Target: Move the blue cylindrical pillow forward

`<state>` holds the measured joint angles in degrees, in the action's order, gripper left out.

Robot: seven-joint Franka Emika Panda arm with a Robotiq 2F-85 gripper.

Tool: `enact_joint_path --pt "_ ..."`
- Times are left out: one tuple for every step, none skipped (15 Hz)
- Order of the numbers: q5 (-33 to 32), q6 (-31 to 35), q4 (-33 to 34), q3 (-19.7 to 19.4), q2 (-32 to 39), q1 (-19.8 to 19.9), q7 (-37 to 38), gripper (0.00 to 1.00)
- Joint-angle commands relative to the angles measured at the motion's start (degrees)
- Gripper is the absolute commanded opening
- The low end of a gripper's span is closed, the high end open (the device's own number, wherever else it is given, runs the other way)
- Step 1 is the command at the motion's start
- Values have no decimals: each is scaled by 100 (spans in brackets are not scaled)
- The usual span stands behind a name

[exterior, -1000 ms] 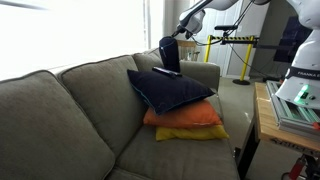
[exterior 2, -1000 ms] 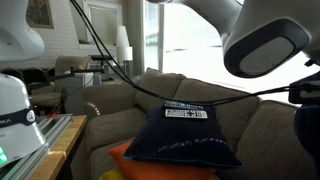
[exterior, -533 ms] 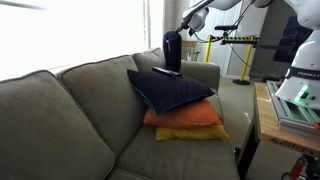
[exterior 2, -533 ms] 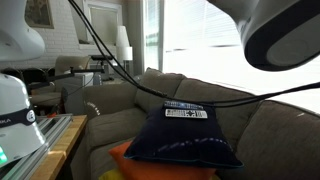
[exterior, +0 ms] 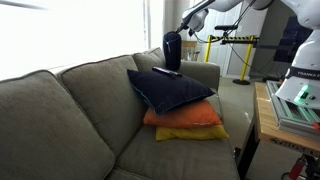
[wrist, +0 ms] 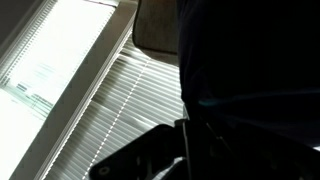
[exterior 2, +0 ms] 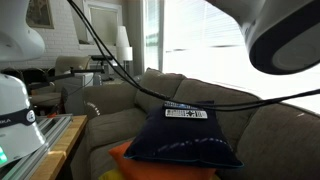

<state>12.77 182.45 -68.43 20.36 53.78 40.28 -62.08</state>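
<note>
I should next lower the blue cylindrical pillow in my gripper toward the sofa corner behind the navy cushion and let go of it there, because it still hangs above the sofa.
The blue cylindrical pillow (exterior: 172, 51) hangs upright above the sofa's far arm in an exterior view, held at its top by my gripper (exterior: 180, 33). It is lifted clear of the sofa arm (exterior: 200, 72). In the wrist view the pillow (wrist: 250, 70) fills the right side as a dark mass pressed against a finger (wrist: 150, 160). The gripper is shut on the pillow. In an exterior view (exterior 2: 280, 40) only the arm's body shows and the pillow is hidden.
A large navy square cushion (exterior: 170, 90) lies on an orange cushion (exterior: 185, 118) and a yellow cushion (exterior: 195, 132) on the grey sofa (exterior: 70, 120). A wooden table (exterior: 275, 125) stands beside the sofa. Bright windows are behind.
The pillow has risen a little from the sofa arm and turned more upright since one second ago. Since half a second ago the arm has come down slightly.
</note>
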Motion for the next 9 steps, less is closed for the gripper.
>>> enact_joint_path --pt "-108 56 147 -66 345 -151 -124 1" --pt "-103 68 115 -126 406 -217 -128 1" --pt "-95 61 84 -152 463 -267 -132 1" --pt "-89 59 46 -193 510 -344 -128 1" --pt "-92 72 23 -228 551 -417 -134 1" --pt "-76 61 -14 -286 555 -525 -107 1" --pt "-82 84 -33 -306 578 -606 -119 1" --pt "-75 70 -58 -320 576 -696 -112 1" --pt "-77 72 -97 -353 560 -796 -115 1"
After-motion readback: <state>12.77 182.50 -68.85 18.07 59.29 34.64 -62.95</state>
